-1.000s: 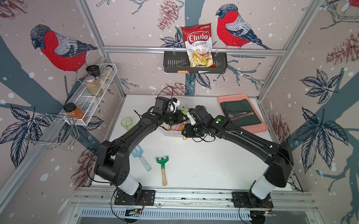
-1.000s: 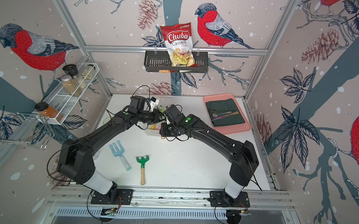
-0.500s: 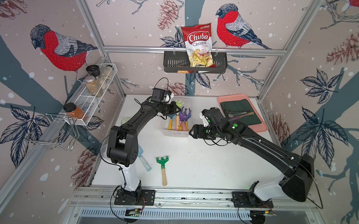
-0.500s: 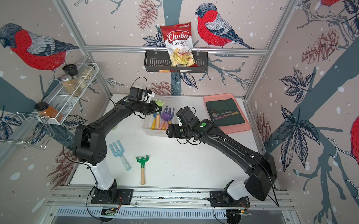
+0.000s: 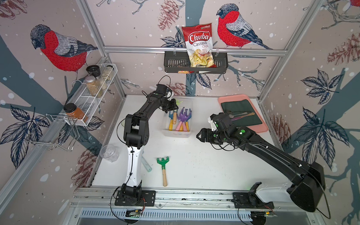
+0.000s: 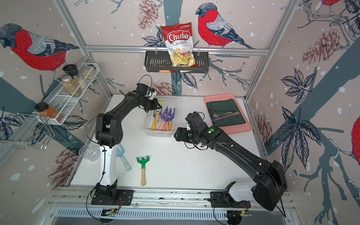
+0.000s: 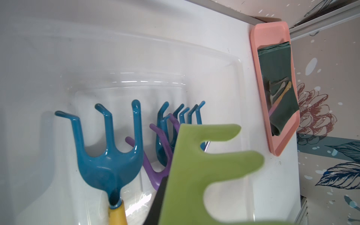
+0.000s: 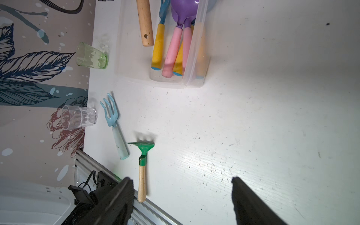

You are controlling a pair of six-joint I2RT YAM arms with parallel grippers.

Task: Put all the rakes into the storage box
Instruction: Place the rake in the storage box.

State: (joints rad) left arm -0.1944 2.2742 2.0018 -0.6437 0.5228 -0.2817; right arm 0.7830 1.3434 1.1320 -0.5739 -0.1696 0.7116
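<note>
The left gripper will go down toward the nearest blue fork (image 5: 171, 113) and let go of the rake, because the lime-green rake hangs over the storage box with its handle slanting inside.
My left gripper (image 5: 172, 106) is shut on a lime-green rake (image 7: 194, 165) just below its head, holding it over the far end of the clear storage box (image 5: 175, 135). The rake's wooden handle (image 8: 145, 23) slants down into the box. Blue and purple hand forks with yellow and pink handles (image 5: 182, 121) lie inside. A darker green rake (image 5: 163, 163) with a wooden handle lies on the table near the front. My right gripper (image 5: 200, 136) hangs open and empty to the right of the box, fingers (image 8: 120, 194) wide apart.
A light blue fork (image 8: 114, 118) lies beside the dark green rake, partly behind my left arm in both top views. A clear glass (image 5: 109, 152) and a green glass (image 8: 90, 56) stand at the left edge. A pink tray (image 5: 263, 128) with cloth and cutlery sits back right.
My right gripper has opened and pulled back from over the box to its right side. My left arm has straightened up at its base and still holds the lime-green rake over the box.
</note>
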